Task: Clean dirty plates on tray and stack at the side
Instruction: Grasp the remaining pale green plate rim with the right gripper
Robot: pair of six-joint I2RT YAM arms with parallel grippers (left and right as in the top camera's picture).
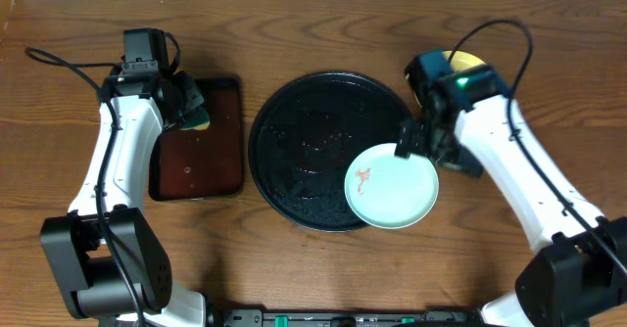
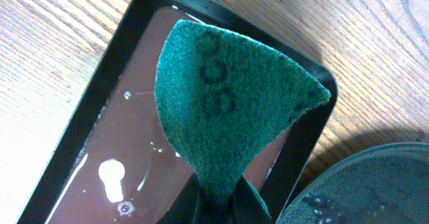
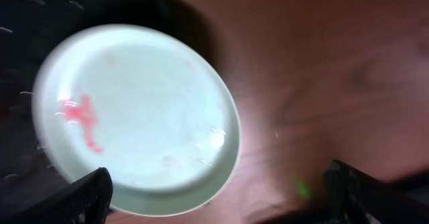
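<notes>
The rim of the plate sticks out past the black tray [image 1: 294, 131], so my right gripper next needs to pull back and lower its open fingers on both sides of the plate's rim.
A pale mint-blue plate [image 1: 392, 185] with a red-orange smear lies at the front right of the round black tray [image 1: 294, 131], overhanging its rim onto the table. In the right wrist view the plate [image 3: 134, 117] fills the left half, with the tray [image 3: 40, 9] behind it. My right gripper [image 1: 419, 146] is open at the plate's far right edge, its fingers spread wide [image 3: 224, 197]. A yellow plate [image 1: 462, 60] shows partly behind the right arm. My left gripper [image 1: 191, 107] is shut on a green sponge [image 2: 228, 96], held over the brown tray. A second mint plate is not visible.
A rectangular reddish-brown tray [image 1: 211, 165] lies left of the black tray, its wet bottom shining in the left wrist view [image 2: 100, 137]. The black tray's rim [image 2: 375, 184] shows at that view's lower right. Cables trail from both arms.
</notes>
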